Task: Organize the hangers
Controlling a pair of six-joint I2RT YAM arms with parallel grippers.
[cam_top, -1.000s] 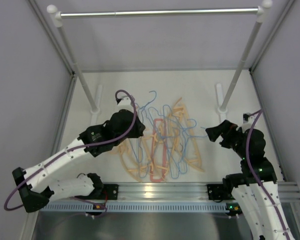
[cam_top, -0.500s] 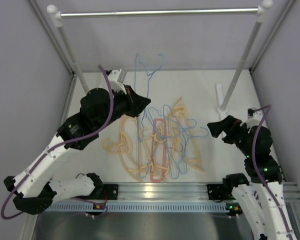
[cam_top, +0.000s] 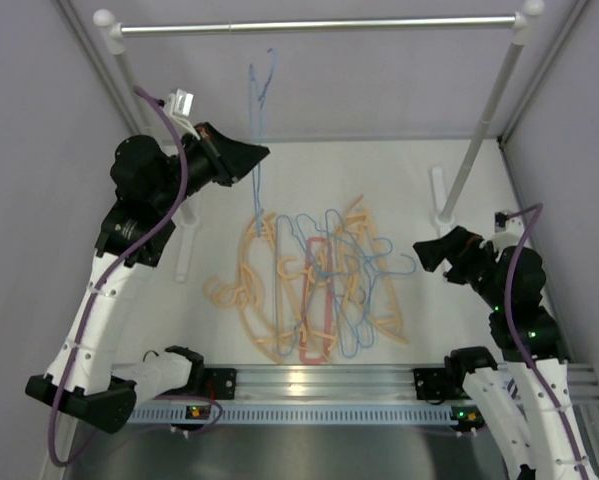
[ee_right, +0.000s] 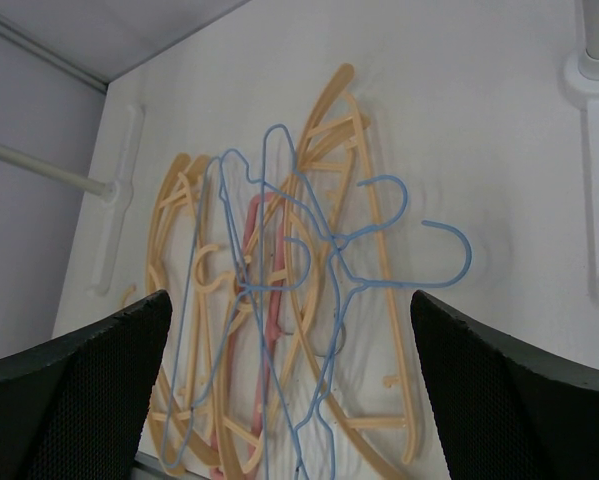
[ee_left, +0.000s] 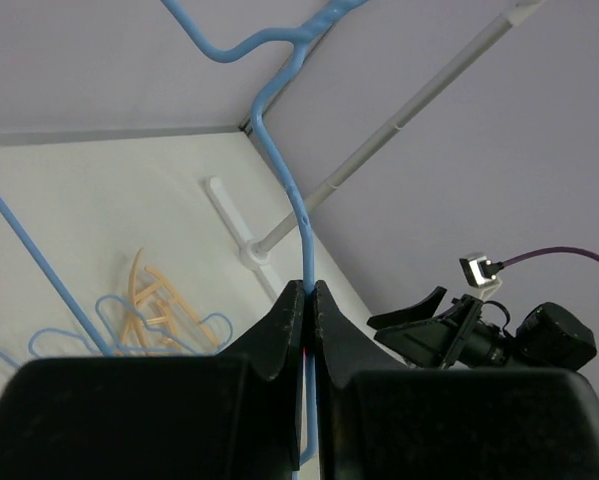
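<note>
My left gripper rises outward and toward the left in the top view next, bringing the light-blue hanger's hook onto the silver bar (cam_top: 319,24), since it still sits short.
My left gripper (cam_top: 251,157) is shut on a thin light-blue wire hanger (cam_top: 258,110) and holds it upright in the air, its hook just below the silver rail (cam_top: 319,24). In the left wrist view the jaws pinch the blue wire (ee_left: 297,205). The other hangers lie tangled on the table: peach-orange ones (cam_top: 251,292), blue wire ones (cam_top: 371,266) and a pink-red one (cam_top: 317,300). My right gripper (cam_top: 426,250) is open and empty, hovering at the pile's right side. The right wrist view shows the pile, with the pink-red hanger (ee_right: 264,300), between the wide-open fingers (ee_right: 109,370).
The rail stands on two slanted posts with white feet, one at the left (cam_top: 184,240) and one at the right (cam_top: 439,195). Grey walls close in the left, right and back. An aluminium rail (cam_top: 309,380) runs along the near table edge.
My left arm has lifted the blue wire hanger out of the pile and carried it up and to the left, toward the rail. The right arm has hardly moved.
</note>
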